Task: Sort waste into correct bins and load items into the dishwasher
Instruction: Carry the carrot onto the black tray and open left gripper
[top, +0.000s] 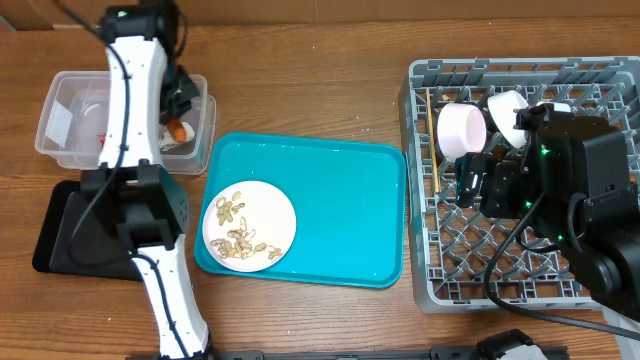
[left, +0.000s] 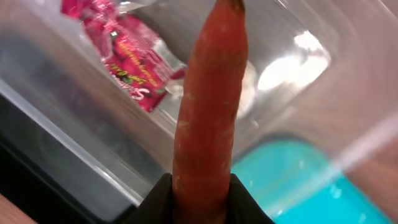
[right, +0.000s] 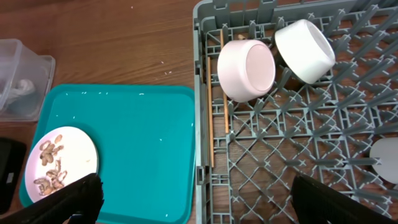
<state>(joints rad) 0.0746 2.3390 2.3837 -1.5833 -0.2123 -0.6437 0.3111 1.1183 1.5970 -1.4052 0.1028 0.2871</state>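
The robot will carry the carrot with its left gripper back from the tub (top: 60, 118) and down over the black tray to release it, since the tub holds the wrapper.
My left gripper (top: 176, 118) is shut on the orange carrot (left: 209, 106) and holds it over the clear plastic tub (top: 60, 118). A crumpled red wrapper (left: 127, 53) lies inside the tub. The black tray (top: 62, 228) sits in front of the tub. A white plate (top: 249, 225) with beige peanut scraps (top: 238, 240) lies on the teal tray (top: 340, 215). My right gripper (right: 199, 202) is open and empty above the left edge of the grey dish rack (top: 430, 290). The rack holds a pink bowl (right: 247, 70), a white bowl (right: 305, 50) and chopsticks (right: 216, 99). The foil ball is in the tub.
The left arm stretches from the table's front edge over the black tray. The right arm's black body covers the rack's right half. Bare wooden table (top: 320, 90) lies behind the teal tray.
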